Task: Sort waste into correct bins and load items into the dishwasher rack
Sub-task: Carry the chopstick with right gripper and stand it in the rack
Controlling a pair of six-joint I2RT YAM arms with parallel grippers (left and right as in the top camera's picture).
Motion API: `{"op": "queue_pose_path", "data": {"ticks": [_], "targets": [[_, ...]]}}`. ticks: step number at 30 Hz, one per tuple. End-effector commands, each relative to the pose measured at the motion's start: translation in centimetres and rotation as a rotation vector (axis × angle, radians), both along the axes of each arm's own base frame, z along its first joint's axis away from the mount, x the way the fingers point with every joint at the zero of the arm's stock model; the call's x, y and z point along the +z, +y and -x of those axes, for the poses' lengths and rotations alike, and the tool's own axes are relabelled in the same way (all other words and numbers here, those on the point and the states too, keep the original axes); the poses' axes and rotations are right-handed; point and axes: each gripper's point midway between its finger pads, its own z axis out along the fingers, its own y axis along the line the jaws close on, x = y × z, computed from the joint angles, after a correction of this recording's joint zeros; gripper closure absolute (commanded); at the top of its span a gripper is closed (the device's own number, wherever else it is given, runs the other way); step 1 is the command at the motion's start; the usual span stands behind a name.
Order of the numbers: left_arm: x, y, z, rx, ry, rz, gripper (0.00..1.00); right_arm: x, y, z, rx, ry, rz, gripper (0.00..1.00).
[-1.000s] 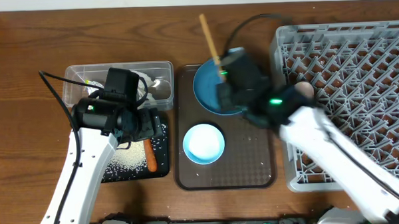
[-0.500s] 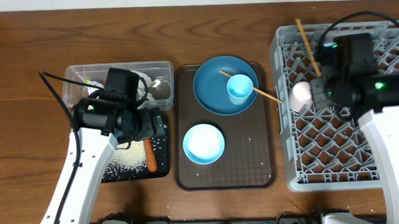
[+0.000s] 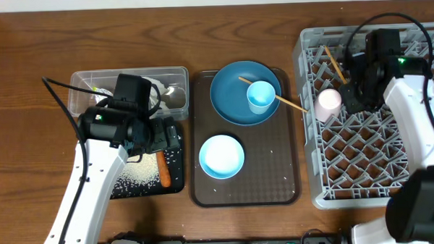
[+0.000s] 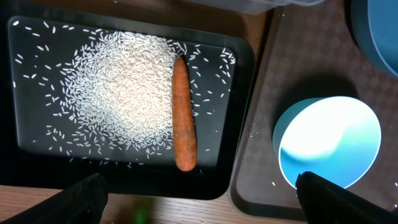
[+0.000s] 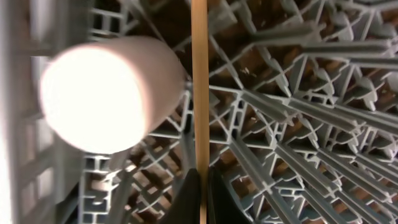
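Observation:
Next, my right gripper shifts to the right in the overhead view and releases the chopstick over the rack [image 3: 314,198] slots beside the pink cup, since they are empty.
My right gripper [image 3: 351,85] is shut on a wooden chopstick [image 5: 199,81] over the left part of the grey dishwasher rack [image 3: 314,198]. The chopstick stands beside the pink cup [image 5: 106,93] lying in the rack. The other chopstick [image 3: 289,103] rests across the blue plate [image 3: 227,103] and the light blue cup [image 3: 260,96]. In front of them sits the pale blue bowl [image 3: 222,155]. My left gripper [image 4: 199,199] hangs open and empty above the black tray [image 4: 239,130], which holds rice [image 4: 124,93] and the carrot [image 4: 183,115].
The plate, cup and bowl stand on a dark brown serving tray [image 3: 277,181]. A clear tub [image 3: 82,101] with white tissue is behind the black tray. My left arm partly covers both bins in the overhead view.
My right arm has carried the chopstick from above the plate over to the rack and brought it lower beside the pink cup. The left arm stays in place, jaws open as before.

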Motion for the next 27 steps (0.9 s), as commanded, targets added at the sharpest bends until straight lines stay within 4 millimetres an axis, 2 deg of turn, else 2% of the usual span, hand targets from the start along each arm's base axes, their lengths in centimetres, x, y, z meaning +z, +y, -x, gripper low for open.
{"op": "queue_pose_path", "data": {"ticks": [1, 4, 8, 12, 16, 20, 24, 27], "targets": [[0.6, 0.3, -0.3, 0.001, -0.026, -0.009, 0.01, -0.6, -0.9, -0.2, -0.066, -0.006, -0.025, 0.99], [0.6, 0.3, -0.3, 0.001, -0.026, -0.008, 0.01, -0.4, 0.1, -0.7, -0.062, -0.033, -0.108, 0.99], [0.6, 0.3, -0.3, 0.001, -0.026, -0.009, 0.01, -0.6, 0.2, 0.1, -0.073, 0.0, -0.112, 0.99], [0.6, 0.3, -0.3, 0.001, -0.026, -0.008, 0.01, -0.6, -0.8, 0.2, -0.161, -0.002, -0.099, 0.99], [0.6, 0.3, -0.3, 0.001, -0.026, -0.009, 0.01, -0.4, -0.2, -0.4, -0.16, -0.03, -0.172, 0.99], [0.6, 0.3, -0.3, 0.001, -0.026, -0.008, 0.01, -0.3, -0.6, -0.5, -0.176, -0.04, -0.188, 0.99], [0.6, 0.3, -0.3, 0.001, -0.026, -0.009, 0.01, 0.2, -0.3, -0.8, -0.183, -0.065, -0.273, 0.99], [0.6, 0.3, -0.3, 0.001, -0.026, -0.008, 0.01, 0.3, -1.0, -0.8, -0.207, -0.073, -0.298, 0.99]]}}
